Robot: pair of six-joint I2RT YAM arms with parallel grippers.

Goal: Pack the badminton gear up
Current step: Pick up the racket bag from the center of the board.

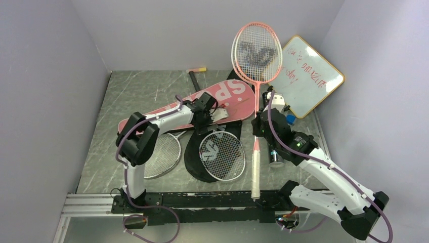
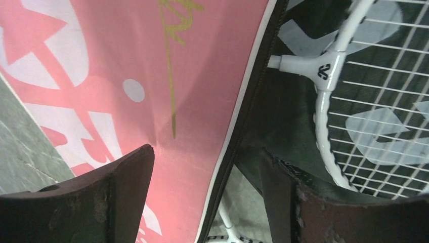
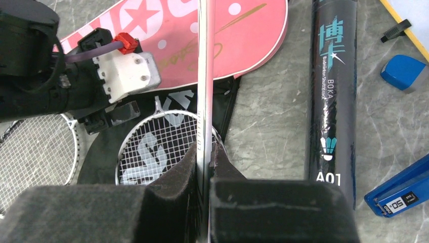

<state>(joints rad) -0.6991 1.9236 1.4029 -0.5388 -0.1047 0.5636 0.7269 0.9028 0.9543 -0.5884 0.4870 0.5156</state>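
My right gripper lowers the tilted pink-framed racket onto the bare part of the tabletop beside the dark tube next and releases its shaft (image 3: 206, 76), since that part lies clear.
My right gripper (image 1: 259, 124) is shut on the shaft (image 3: 206, 76) of the pink-framed racket and holds it tilted up, with its head (image 1: 256, 53) raised toward the back wall. My left gripper (image 2: 212, 172) is open and low over the zipped edge of the pink "SPORT" cover (image 2: 152, 76), which lies between its jaws. A white-framed racket (image 1: 222, 154) rests on the black cover (image 1: 195, 157). A second white racket (image 1: 162, 154) lies to its left. The dark tube (image 3: 334, 91) lies on the table to the right. No shuttlecocks show.
The wood-framed whiteboard (image 1: 308, 76) leans at the back right corner. A mallet (image 1: 196, 70) lies by the back wall. A blue eraser (image 3: 402, 72) and another blue item (image 3: 399, 190) lie right of the tube. Grey walls close in on three sides.
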